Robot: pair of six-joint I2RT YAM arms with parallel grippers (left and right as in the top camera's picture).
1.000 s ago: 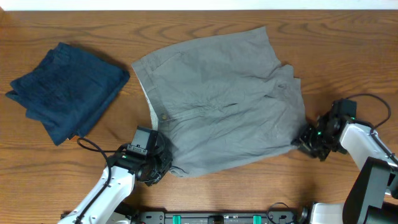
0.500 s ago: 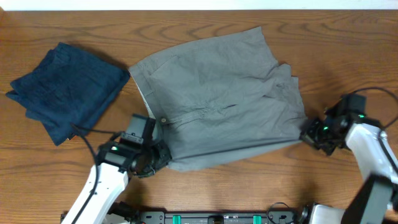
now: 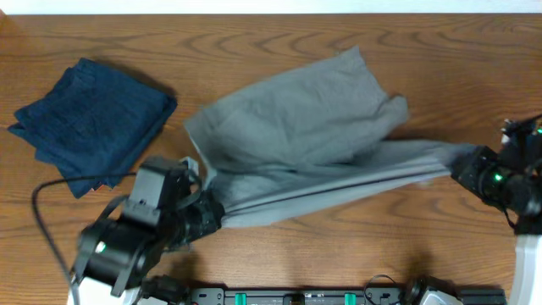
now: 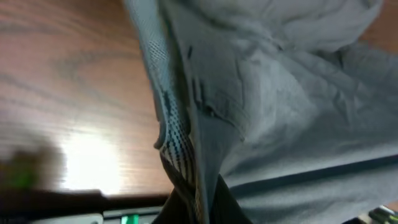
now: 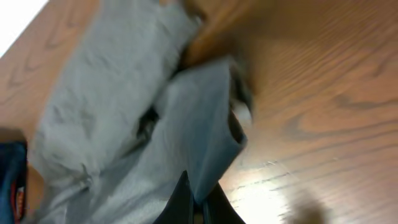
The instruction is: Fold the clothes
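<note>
My left gripper moves outward and down next, laying the waistband corner toward the shorts' far edge point(image 3: 201, 124). The lifted near edge still hangs above the table.
The grey shorts point(image 3: 313, 135) lie across the middle of the wooden table, their near edge lifted and stretched taut between my two grippers. My left gripper point(image 3: 210, 212) is shut on the waistband corner at the lower left; the left wrist view shows the pale lining and grey cloth point(image 4: 205, 124) pinched between the dark fingers point(image 4: 233, 205). My right gripper point(image 3: 464, 169) is shut on the leg hem at the right; the right wrist view shows the cloth point(image 5: 199, 124) clamped between its fingertips point(image 5: 183, 199). The far part of the shorts still rests on the table.
A dark navy folded garment point(image 3: 93, 123) lies at the left of the table point(image 3: 474, 76). The left arm's cable point(image 3: 51, 191) loops beside it. A black rail with green marks point(image 3: 305, 296) runs along the front edge.
Both grippers have risen and pulled apart, lifting the near edge of the shorts off the table and stretching it taut. The right gripper has moved right, the left has risen toward the camera.
</note>
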